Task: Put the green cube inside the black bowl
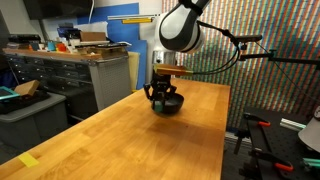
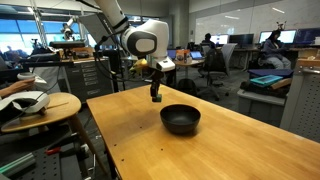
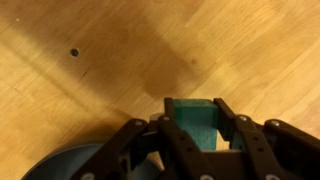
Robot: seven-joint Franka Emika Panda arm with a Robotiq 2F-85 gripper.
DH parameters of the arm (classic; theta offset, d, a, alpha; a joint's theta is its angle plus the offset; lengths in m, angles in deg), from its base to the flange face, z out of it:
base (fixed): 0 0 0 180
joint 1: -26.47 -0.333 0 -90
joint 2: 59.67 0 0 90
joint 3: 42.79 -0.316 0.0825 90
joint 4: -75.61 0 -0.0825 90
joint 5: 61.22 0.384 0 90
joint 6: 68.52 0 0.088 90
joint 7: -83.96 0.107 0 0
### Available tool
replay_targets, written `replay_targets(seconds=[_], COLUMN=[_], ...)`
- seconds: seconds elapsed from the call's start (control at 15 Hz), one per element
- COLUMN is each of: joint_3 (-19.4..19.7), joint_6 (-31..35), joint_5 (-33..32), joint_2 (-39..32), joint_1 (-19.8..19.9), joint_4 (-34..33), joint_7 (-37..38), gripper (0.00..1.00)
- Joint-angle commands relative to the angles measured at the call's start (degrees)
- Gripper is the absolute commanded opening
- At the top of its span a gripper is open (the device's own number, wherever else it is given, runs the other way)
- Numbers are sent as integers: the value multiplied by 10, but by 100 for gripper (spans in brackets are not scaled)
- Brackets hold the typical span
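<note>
I will next move my gripper across over the black bowl's open inside, then down to release the green cube [image 3: 194,120], as the cube still hangs beside the bowl's rim.
In the wrist view my gripper [image 3: 194,112] is shut on the green cube [image 3: 194,120], which sits between the two black fingers above the wooden table. The rim of the black bowl [image 3: 70,165] shows at the lower left of that view. In an exterior view the gripper [image 2: 155,97] hangs a little above the table, to the left of and behind the black bowl [image 2: 180,119]. In an exterior view the gripper [image 1: 160,93] overlaps the bowl [image 1: 168,104]; the green cube shows between the fingertips in both exterior views.
The wooden table [image 2: 200,150] has edges close on its near sides. A round side table with a white headset [image 2: 28,101] stands beside it. Cabinets and a cluttered bench [image 1: 70,60] stand behind. A small dark mark [image 3: 74,52] is on the wood.
</note>
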Motion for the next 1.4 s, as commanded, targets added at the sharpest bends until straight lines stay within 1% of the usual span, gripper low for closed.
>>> replay_targets(seconds=[0.0,0.13,0.33,0.47,0.67,0.8,1.0,1.33], joint_3=[11,25,46,65,81,84,80,86], joint_6=[3,-4,-33,-40,-55,-56,-44,-22], joint_5=[17,3,-19,-50,-82,-85,-68,-76], joint_2=[57,75,83,78,65,58,45,1], joint_1=[7,6,7,4,7,12,19,17], joint_4=[44,54,44,34,20,13,5,-18], joint_7=[-4,10,30,59,90,92,79,89], gripper=[17,17,17,17,17,17,17,17])
